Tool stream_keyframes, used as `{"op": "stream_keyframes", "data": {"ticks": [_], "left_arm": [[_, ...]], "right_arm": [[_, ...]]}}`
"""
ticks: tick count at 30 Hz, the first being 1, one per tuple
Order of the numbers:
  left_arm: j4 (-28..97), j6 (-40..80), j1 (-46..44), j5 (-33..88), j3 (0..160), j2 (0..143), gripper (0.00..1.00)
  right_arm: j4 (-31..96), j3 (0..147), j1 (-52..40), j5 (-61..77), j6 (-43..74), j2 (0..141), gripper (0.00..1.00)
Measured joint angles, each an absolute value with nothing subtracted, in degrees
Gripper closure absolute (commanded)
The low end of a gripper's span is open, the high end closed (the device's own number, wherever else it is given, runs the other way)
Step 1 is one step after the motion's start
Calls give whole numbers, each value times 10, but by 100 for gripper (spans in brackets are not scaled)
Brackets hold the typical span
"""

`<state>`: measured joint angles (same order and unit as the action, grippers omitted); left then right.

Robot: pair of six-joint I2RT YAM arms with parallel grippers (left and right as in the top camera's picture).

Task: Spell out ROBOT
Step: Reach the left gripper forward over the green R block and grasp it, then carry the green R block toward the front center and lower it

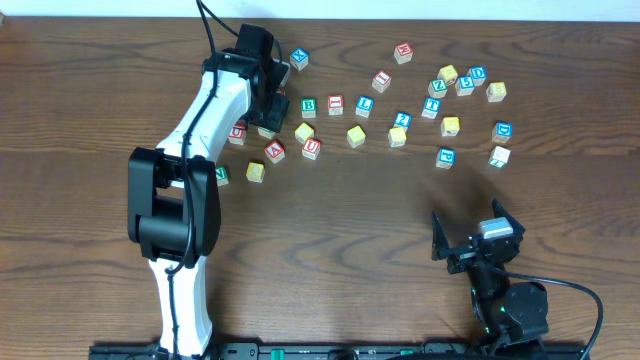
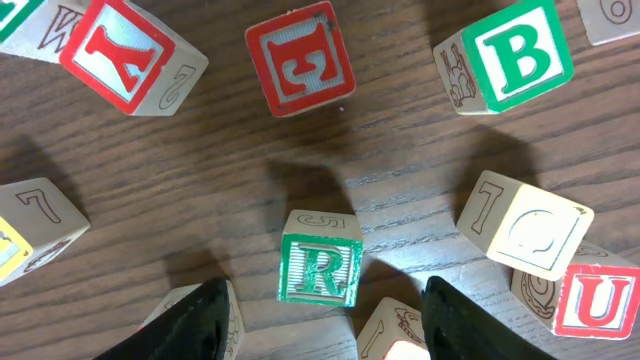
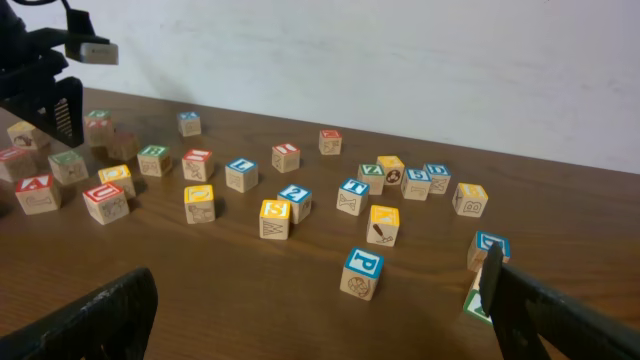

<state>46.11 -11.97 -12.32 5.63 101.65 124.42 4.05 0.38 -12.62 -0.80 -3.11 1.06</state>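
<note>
The left gripper lowers onto the green R cube next and closes on its sides, since the cube stands below the spread fingers and R starts ROBOT.
In the left wrist view the green R cube stands on the wood just ahead of my left gripper. Its black fingers are spread wider than the cube and touch nothing, so it is open. The green B cube lies to the upper right, also visible from overhead. A pale yellow cube with a round letter sits right of the R. From overhead my left gripper hides the R. My right gripper hangs wide open and empty near the front right. I cannot tell which blue cube bears T.
Red-lettered cubes Y, E and U crowd round the R. More cubes scatter across the back of the table, with a cluster at the right. A blue P cube sits ahead of the right gripper.
</note>
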Motion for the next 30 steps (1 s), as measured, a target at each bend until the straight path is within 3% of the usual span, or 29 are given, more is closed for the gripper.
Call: {"op": "stream_keyframes", "data": {"ticks": [15,23,30], "left_arm": [[444,-120,-123,56,1016,1301,40],[445,-121,-123,56,1016,1301,70],[444,-121,-123,56,1016,1301,72]], "right_arm": [[41,4,-126,-8,-31,11,1],[41,4,-126,-8,-31,11,1],[41,4,-126,-8,-31,11,1]]}}
